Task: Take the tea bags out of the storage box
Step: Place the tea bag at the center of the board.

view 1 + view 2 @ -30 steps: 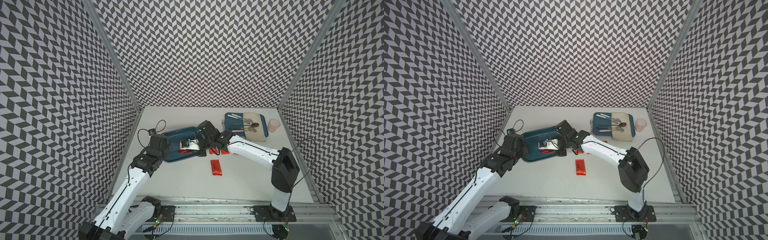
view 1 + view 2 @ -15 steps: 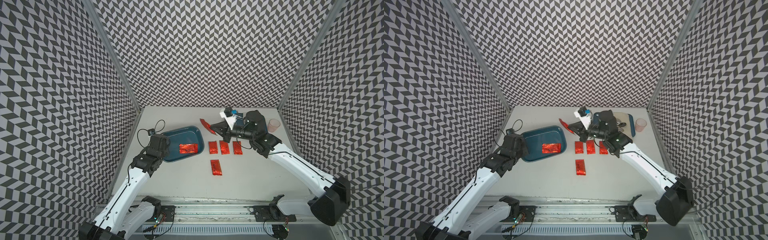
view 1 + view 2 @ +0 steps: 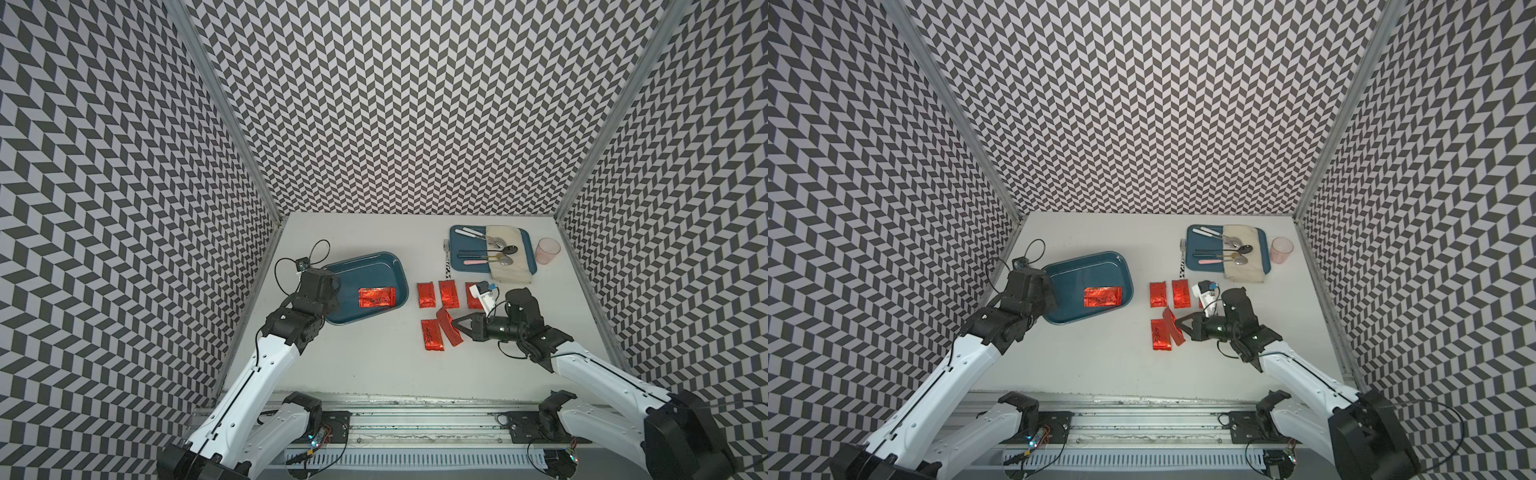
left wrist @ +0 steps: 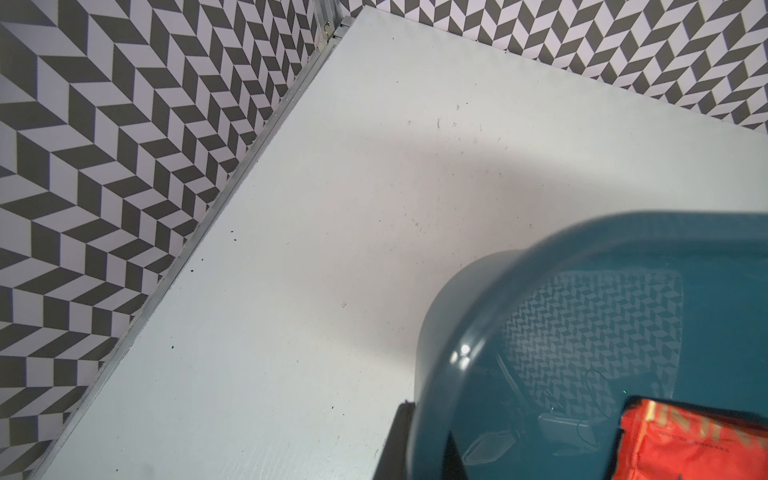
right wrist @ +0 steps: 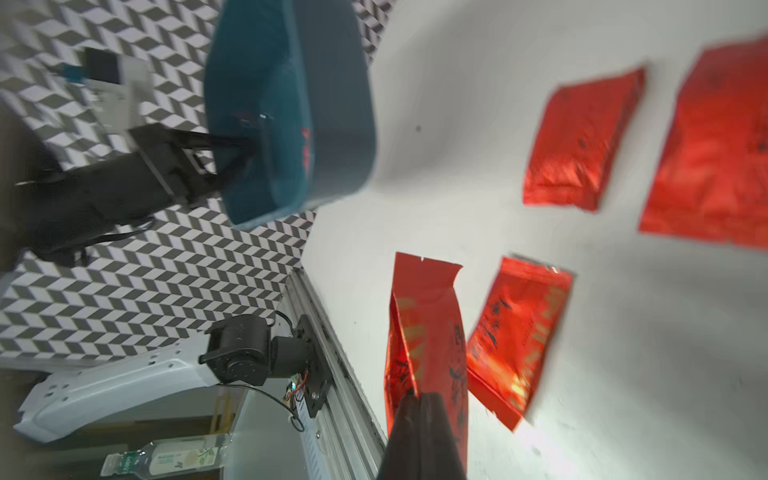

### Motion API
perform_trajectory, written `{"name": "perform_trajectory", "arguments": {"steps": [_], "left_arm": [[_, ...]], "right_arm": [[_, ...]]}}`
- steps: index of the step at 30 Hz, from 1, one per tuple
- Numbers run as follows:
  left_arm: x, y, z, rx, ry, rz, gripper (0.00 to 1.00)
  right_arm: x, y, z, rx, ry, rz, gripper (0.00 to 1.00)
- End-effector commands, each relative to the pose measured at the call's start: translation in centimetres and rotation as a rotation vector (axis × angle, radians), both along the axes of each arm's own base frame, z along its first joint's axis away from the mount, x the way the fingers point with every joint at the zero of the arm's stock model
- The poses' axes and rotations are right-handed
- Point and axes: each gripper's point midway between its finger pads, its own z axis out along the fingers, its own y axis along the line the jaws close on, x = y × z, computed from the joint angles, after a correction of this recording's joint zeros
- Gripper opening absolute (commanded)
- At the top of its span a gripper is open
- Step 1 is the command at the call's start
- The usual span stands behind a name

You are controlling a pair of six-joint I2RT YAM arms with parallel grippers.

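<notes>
Next, my right gripper draws away from the lying tea bag, goes down to the bare tabletop (image 3: 451, 348) (image 5: 600, 392) beside that bag and releases the tilted one there.
The dark teal storage box (image 3: 353, 261) (image 3: 1077, 266) lies left of centre in both top views, with one red foil tea bag (image 3: 376, 297) (image 3: 1103, 296) inside. My left gripper (image 4: 419, 436) is shut on the box's near-left rim (image 4: 498, 266); the right wrist view shows its fingers (image 5: 249, 143) clamping the wall. My right gripper (image 3: 456, 326) (image 5: 419, 399) is shut on another tea bag (image 3: 449, 332) (image 5: 428, 332), held just above the table. Beside it lies a tea bag (image 3: 432, 346), and behind are two more (image 3: 425, 294) (image 3: 448, 293) and a third (image 3: 473, 297) half hidden by my wrist.
At the back right a flatter blue tray (image 3: 461, 243) carries cutlery and a beige cloth (image 3: 509, 266). A pink cup (image 3: 547, 250) stands to its right and a fork (image 3: 447, 259) lies to its left. A cable loop (image 3: 318, 251) sits by the left wall.
My right gripper left the storage box holding a tea bag, swung up and back, and has now come down to the front right beside the tea bags on the table. The left arm stayed still.
</notes>
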Motion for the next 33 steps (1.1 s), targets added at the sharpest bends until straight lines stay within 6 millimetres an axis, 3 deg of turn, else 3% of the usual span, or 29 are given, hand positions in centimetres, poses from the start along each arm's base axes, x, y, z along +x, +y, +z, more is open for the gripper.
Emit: {"name": "perform_trajectory", "arguments": {"steps": [1, 7, 15, 27, 33], "left_arm": [[0.3, -0.1, 1.0, -0.020, -0.051, 0.000, 0.00], [0.5, -0.2, 0.8, -0.020, -0.041, -0.007, 0.00], [0.5, -0.3, 0.8, -0.019, -0.040, -0.010, 0.00], [0.5, -0.3, 0.7, -0.019, -0.038, -0.010, 0.00], [0.5, -0.3, 0.6, -0.018, -0.035, -0.013, 0.00]], "right_arm": [[0.8, -0.2, -0.1, 0.044, 0.000, -0.035, 0.00], [2.0, -1.7, -2.4, 0.057, 0.057, -0.114, 0.00], [3.0, -3.0, -3.6, 0.159, 0.121, -0.199, 0.00], [2.7, -4.9, -6.7, 0.110, 0.210, -0.301, 0.00], [2.8, -4.8, -7.7, 0.109, 0.239, -0.301, 0.00]]}}
